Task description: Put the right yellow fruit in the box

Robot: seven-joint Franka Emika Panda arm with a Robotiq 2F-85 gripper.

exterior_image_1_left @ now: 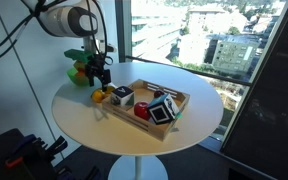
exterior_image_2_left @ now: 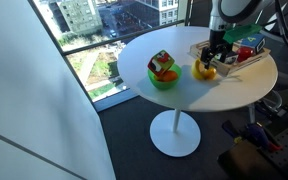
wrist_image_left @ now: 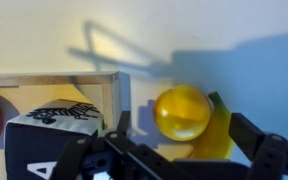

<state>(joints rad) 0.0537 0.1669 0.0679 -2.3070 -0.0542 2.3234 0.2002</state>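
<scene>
The round yellow fruit already has my open fingers on either side of it but still above it, so I will lower my gripper around it and close.
The right yellow fruit (wrist_image_left: 182,112) is a round yellow-orange ball lying on the white table just outside the box. It rests against a flatter, paler yellow fruit (wrist_image_left: 219,135). The box (wrist_image_left: 54,79) is a shallow light-wood tray, and its corner stands just left of the fruit in the wrist view. My gripper (wrist_image_left: 184,135) is open, with one finger on each side of the round fruit and not touching it. In both exterior views the gripper (exterior_image_1_left: 102,75) (exterior_image_2_left: 214,55) hangs just above the fruit (exterior_image_1_left: 98,96) (exterior_image_2_left: 209,71), beside the box (exterior_image_1_left: 134,122) (exterior_image_2_left: 246,62).
The box holds black-and-white patterned cubes (wrist_image_left: 54,125) and a red fruit (exterior_image_1_left: 142,112). A small green bowl (exterior_image_2_left: 164,80) with toy fruit stands apart on the round white table (exterior_image_1_left: 94,125). A large window lies behind the table.
</scene>
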